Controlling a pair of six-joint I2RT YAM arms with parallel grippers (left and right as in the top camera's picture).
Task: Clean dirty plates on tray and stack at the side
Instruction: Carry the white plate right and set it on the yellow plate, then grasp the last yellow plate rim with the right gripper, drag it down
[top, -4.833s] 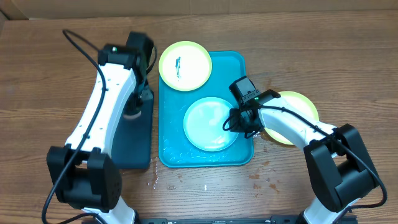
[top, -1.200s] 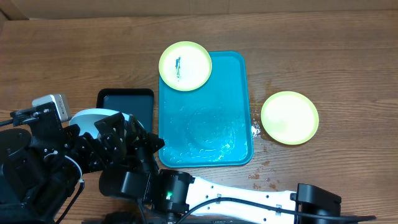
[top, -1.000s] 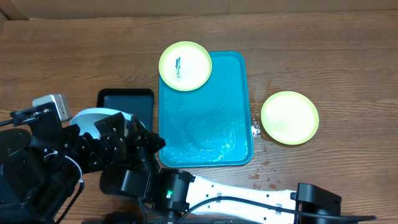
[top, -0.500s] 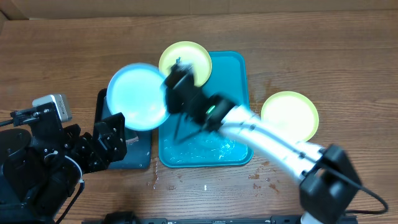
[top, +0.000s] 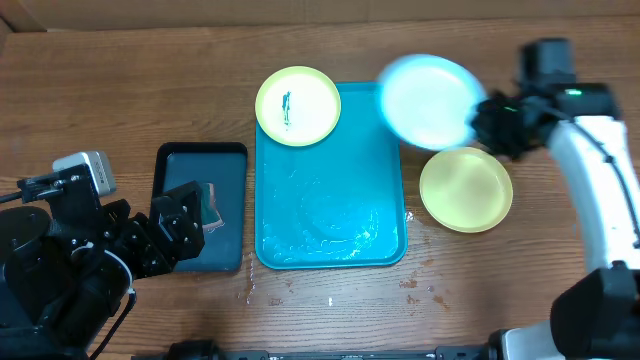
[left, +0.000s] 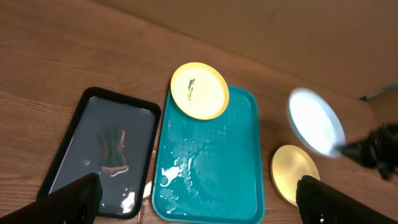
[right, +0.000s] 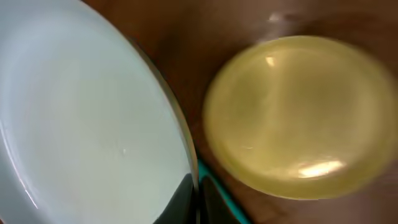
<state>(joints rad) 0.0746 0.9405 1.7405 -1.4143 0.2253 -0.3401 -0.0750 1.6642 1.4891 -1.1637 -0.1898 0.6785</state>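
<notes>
My right gripper moves the light blue plate (top: 428, 100) down and back onto the yellow-green plate beside the turquoise tray (top: 375, 110) next.
My right gripper (top: 487, 122) is shut on the rim of the light blue plate (top: 428, 100), which hangs tilted and blurred over the tray's far right corner. Just below it, a clean yellow-green plate (top: 466, 190) lies on the table to the right of the tray. In the right wrist view the dark fingers (right: 186, 199) pinch the blue plate's (right: 87, 118) edge, with the yellow-green plate (right: 298, 118) beyond. The wet turquoise tray (top: 375, 110) carries another yellow-green plate (top: 297, 105) with a dark teal smear at its far left corner. My left gripper (left: 199, 190) is open and empty, high above the tray's (left: 239, 186) near side.
A black tray (top: 180, 160) with a sponge (top: 209, 207) in it sits left of the turquoise tray. My left arm (top: 70, 260) fills the near left corner. Water drops lie on the wood near the turquoise tray's front edge (top: 250, 292) and right side.
My right arm has swung the light blue plate from over the black tray at the left to above the tray's right corner. The left arm has risen and opened its gripper.
</notes>
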